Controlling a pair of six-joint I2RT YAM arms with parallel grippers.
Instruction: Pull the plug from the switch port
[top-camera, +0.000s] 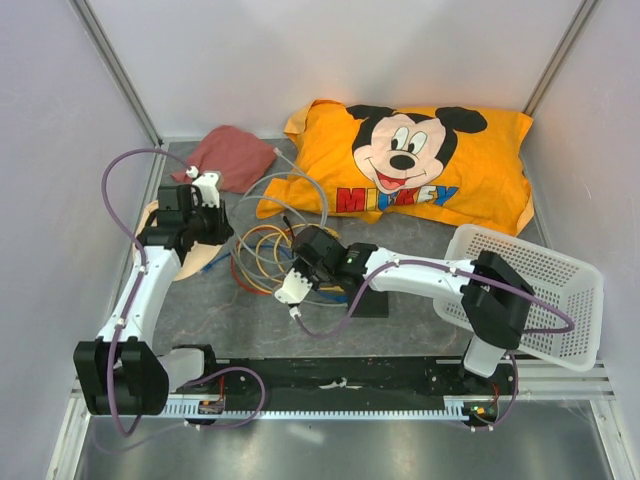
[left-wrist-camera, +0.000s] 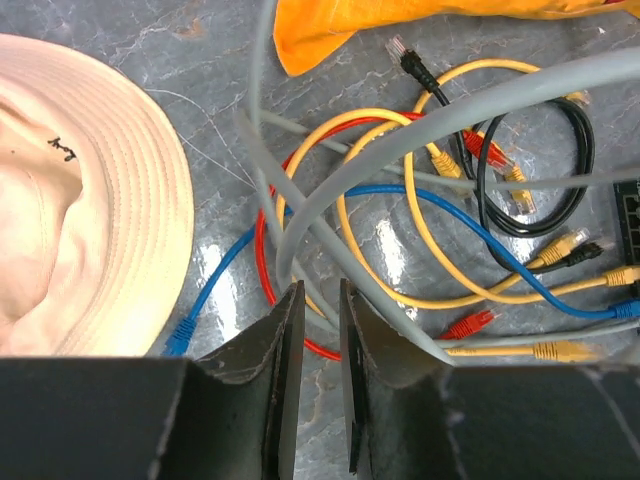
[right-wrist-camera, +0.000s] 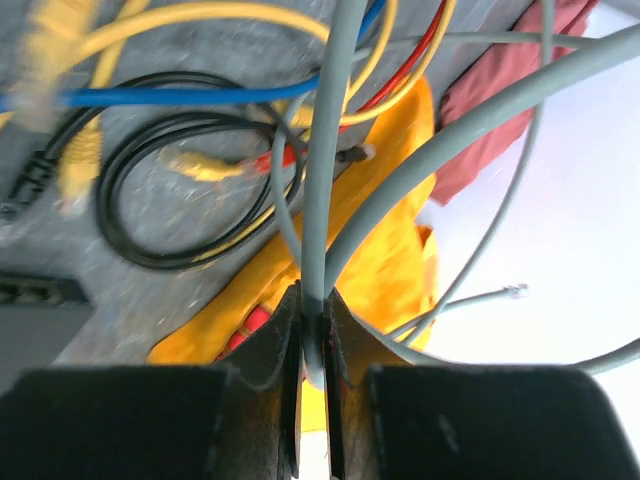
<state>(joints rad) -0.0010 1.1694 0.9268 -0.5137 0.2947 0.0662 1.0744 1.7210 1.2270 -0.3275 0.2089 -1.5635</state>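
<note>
The robot's right gripper will next move toward the yellow cable loops, which are to its left in the top view, and let go of the thick grey cable (right-wrist-camera: 325, 180) there.
The switch (top-camera: 368, 300) is a flat black box lying under my right forearm; its edge shows at the right of the left wrist view (left-wrist-camera: 630, 215). Yellow (left-wrist-camera: 620, 275) and blue (left-wrist-camera: 628, 308) plugs lie against that edge. My right gripper (top-camera: 305, 247) (right-wrist-camera: 312, 335) is raised above the cable pile and shut on a thick grey cable (right-wrist-camera: 325, 180). Another grey cable ends in a free clear plug (right-wrist-camera: 512, 292). My left gripper (top-camera: 222, 232) (left-wrist-camera: 318, 330) hovers high over the cables, its jaws a narrow gap apart with nothing between them.
A tangle of yellow, red, blue and black patch cables (top-camera: 265, 260) lies between the arms. A beige hat (left-wrist-camera: 70, 190) is at the left, a red cloth (top-camera: 232, 155) behind it. The orange pillow (top-camera: 410, 165) is at the back, a white mesh basket (top-camera: 545, 290) at the right.
</note>
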